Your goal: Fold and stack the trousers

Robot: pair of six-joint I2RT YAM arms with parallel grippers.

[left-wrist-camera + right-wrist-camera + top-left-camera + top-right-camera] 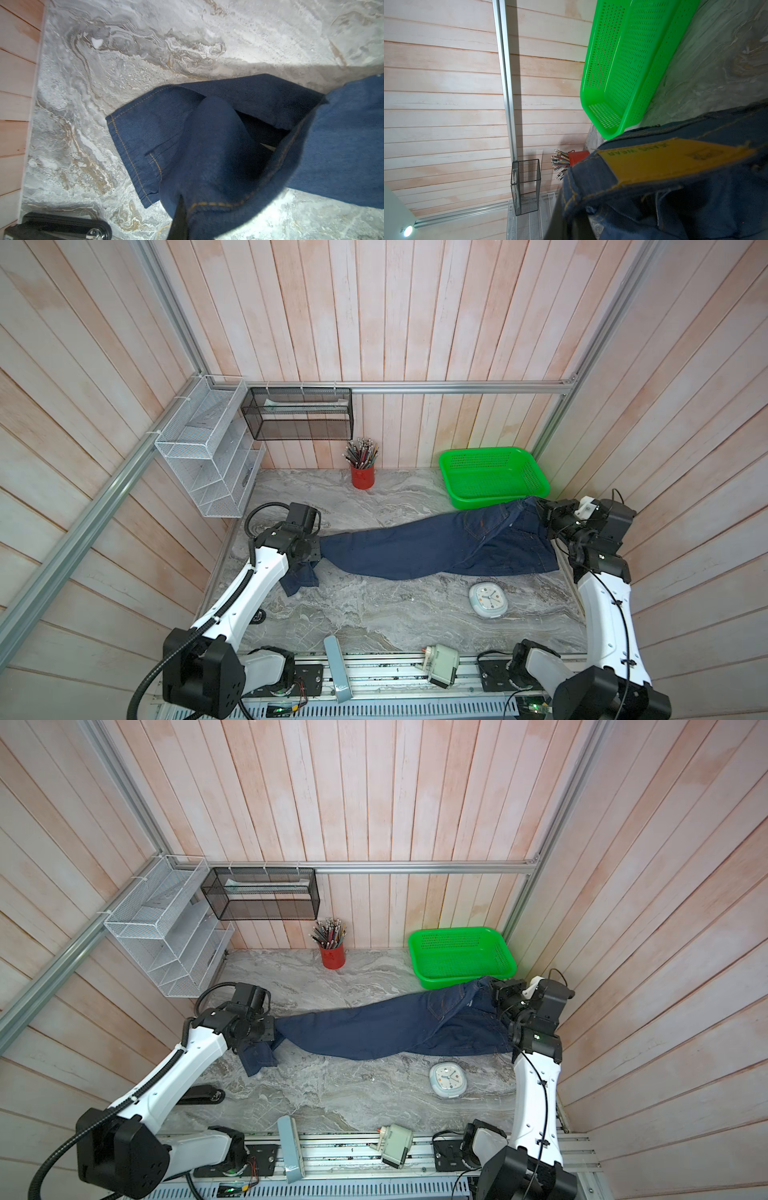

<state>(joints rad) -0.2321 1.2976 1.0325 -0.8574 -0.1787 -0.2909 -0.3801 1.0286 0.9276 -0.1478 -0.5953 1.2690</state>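
Note:
The left gripper will shift slightly outward over that flat leg (166, 120) and release, because the other hem lies flat on the tabletop beneath the held leg end.
The trousers (436, 547) (395, 1029) are dark navy jeans stretched left to right across the marble table (374, 614), waist at the right, leg ends at the left. My left gripper (318, 549) (272, 1031) is shut on a leg end; the other hem (145, 135) lies flat below it. In the left wrist view, denim wraps my left gripper (188, 209) and one dark finger (179, 218) shows. My right gripper (542, 510) (496, 990) is shut on the waistband beside the tan patch (664, 162); denim hides only the fingertips of my right gripper (571, 220).
A green basket (494, 477) sits at the back right, touching the waist end. A red pencil cup (362, 477) stands at the back wall. A white clock (488, 599) lies just in front of the trousers. A black stapler (203, 1096) lies front left. Mesh racks (208, 456) hang at the left.

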